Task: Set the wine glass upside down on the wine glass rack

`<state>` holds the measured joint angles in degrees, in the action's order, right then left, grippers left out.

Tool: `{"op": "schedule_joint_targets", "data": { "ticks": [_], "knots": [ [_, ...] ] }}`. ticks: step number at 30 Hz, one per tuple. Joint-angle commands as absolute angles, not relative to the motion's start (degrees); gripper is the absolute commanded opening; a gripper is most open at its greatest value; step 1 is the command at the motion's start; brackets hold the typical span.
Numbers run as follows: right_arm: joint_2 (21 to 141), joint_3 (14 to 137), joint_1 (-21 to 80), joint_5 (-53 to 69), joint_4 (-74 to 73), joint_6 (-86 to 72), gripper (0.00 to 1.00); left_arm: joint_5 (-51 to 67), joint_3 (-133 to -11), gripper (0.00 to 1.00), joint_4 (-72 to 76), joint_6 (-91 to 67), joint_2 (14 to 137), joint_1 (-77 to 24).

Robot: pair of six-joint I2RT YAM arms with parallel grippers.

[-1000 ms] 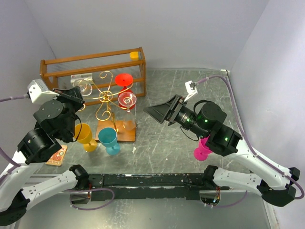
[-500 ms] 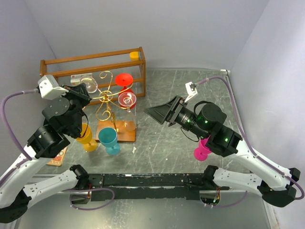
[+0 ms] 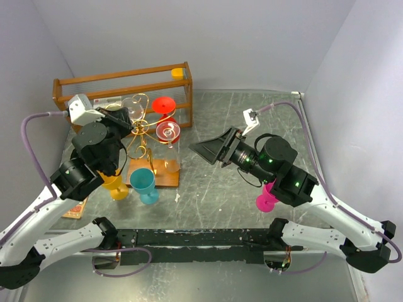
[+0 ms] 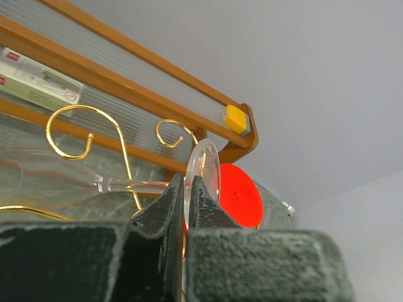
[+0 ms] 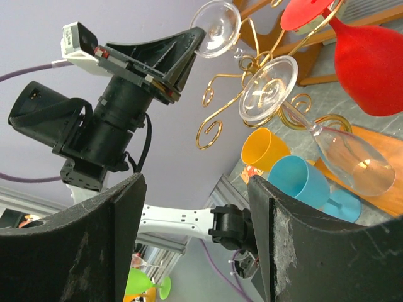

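The left gripper next needs to move down to the left in the top view and let go of the wine glass's foot on the rack's empty scroll [image 3: 112, 106] [image 4: 80, 129], because that scroll is below it on that side.
My left gripper [image 4: 186, 184] is shut on the round foot of a clear wine glass [image 4: 203, 165]. The glass is upside down, its stem running down to a faint bowl. In the top view the left gripper [image 3: 130, 123] holds it right beside the top of the gold wire rack [image 3: 140, 131], among the scroll arms [image 4: 82, 129]. The right wrist view shows the held foot [image 5: 216, 20] pinched at the rack's upper scrolls. A red glass [image 3: 164, 105] and another clear glass [image 3: 167, 132] hang on the rack. My right gripper [image 3: 208, 150] is open and empty, right of the rack.
The orange-brown wooden crate [image 3: 119, 85] stands behind the rack. A yellow glass [image 3: 113, 179] and a blue glass [image 3: 143, 182] stand at the rack's wooden base [image 3: 165, 179]. A pink glass [image 3: 267, 198] sits under my right arm. A small card [image 3: 75, 206] lies at the left.
My left arm has swung right and forward, carrying the clear glass from beside the crate up to the rack's scroll arms. The right arm has barely moved.
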<state>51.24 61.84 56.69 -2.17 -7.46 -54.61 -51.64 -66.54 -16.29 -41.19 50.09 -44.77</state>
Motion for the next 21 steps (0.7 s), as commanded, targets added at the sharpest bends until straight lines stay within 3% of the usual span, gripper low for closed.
{"op": "schedule_joint_targets", "data": {
  "ticks": [1, 21],
  "knots": [
    [50.22, 60.72, 56.76, -2.03, -5.76, -55.42, 0.66, -45.98, -67.17, 0.07, -12.42, -43.60, 51.24, -41.79],
    [48.35, 59.93, 56.69, -1.94, -6.68, -56.80, 0.65, -18.95, -67.48, 0.07, -12.08, -51.19, 54.70, -17.42]
  ]
}}
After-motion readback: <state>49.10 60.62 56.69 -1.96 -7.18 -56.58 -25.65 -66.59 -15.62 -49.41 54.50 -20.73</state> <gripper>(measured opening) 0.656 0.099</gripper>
